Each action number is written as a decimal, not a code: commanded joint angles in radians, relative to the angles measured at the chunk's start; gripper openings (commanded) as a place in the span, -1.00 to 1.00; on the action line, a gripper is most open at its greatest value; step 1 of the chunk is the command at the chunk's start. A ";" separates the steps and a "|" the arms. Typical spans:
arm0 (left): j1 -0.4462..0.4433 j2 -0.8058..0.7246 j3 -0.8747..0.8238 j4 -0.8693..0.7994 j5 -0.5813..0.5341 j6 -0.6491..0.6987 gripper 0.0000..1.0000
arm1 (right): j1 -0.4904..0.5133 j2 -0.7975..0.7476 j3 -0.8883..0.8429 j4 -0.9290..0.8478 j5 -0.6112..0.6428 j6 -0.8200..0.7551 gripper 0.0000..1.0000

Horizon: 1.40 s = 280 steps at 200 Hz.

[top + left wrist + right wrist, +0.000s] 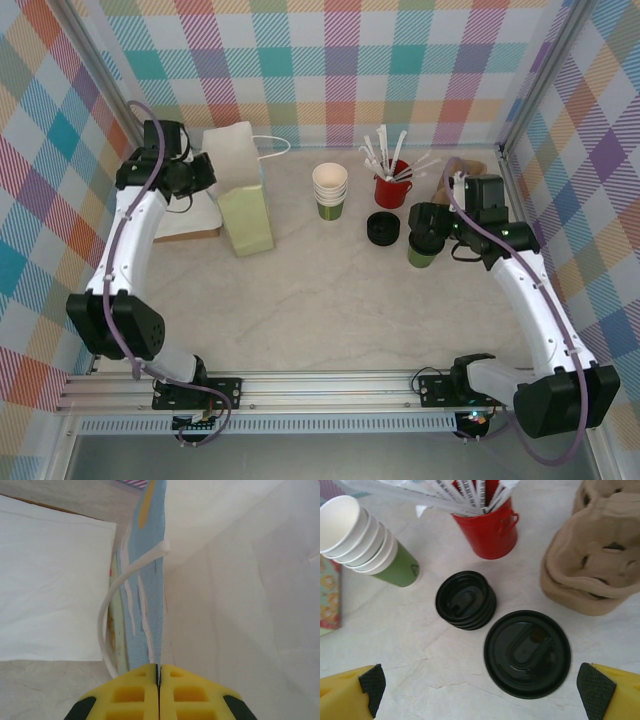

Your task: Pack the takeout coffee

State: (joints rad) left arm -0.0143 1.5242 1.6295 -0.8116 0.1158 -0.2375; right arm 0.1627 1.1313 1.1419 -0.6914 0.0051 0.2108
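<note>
The robot's left gripper will move back and toward the coffee, bring the bag onto the bare tabletop and let go of the bag's top edge, because the bag is far off.
The takeout coffee (527,652) stands upright on the table, its round black lid facing up; its green side (421,256) peeks out under the right wrist. My right gripper (484,686) hovers above it, open, one yellow finger on each side and neither touching the cup. The paper bag (243,200) stands upright at the back left. My left gripper (159,668) is shut on the bag's top edge, the thin wall pinched between the pads, with the blue printed outside (150,580) to the left and the white inside (240,610) to the right. The bag's white handle (107,620) loops beside the jaws.
A stack of black lids (466,600) sits just left of the coffee. Behind are nested cups (367,542), a red cup of stirrers (490,530) and brown pulp cup carriers (595,560). White napkins (190,218) lie left of the bag.
</note>
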 commanded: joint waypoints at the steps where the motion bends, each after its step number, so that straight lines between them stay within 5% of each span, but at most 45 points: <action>1: 0.000 -0.108 -0.033 -0.015 0.057 0.005 -1.00 | -0.014 0.027 0.061 -0.077 0.099 -0.036 0.99; 54: -0.096 -0.278 -0.167 -0.029 0.107 -0.049 -1.00 | -0.220 0.103 0.092 -0.056 -0.061 0.007 0.97; 101: -0.233 -0.366 -0.275 -0.018 0.081 -0.120 -1.00 | -0.391 0.215 0.080 0.061 -0.280 0.091 0.71; 195: -0.402 -0.357 -0.378 0.063 0.027 -0.212 -1.00 | -0.470 0.445 0.088 0.250 -0.353 0.189 0.31; 232: -0.423 -0.332 -0.358 0.064 0.023 -0.217 -0.72 | -0.471 0.509 0.096 0.289 -0.386 0.206 0.10; 280: -0.427 -0.337 -0.319 0.035 -0.009 -0.213 0.00 | -0.472 0.552 0.106 0.317 -0.396 0.203 -0.17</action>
State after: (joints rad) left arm -0.4313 1.1957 1.2625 -0.7719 0.1352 -0.4564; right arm -0.3019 1.6638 1.2098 -0.4191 -0.3618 0.4118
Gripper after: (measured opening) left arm 0.464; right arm 0.442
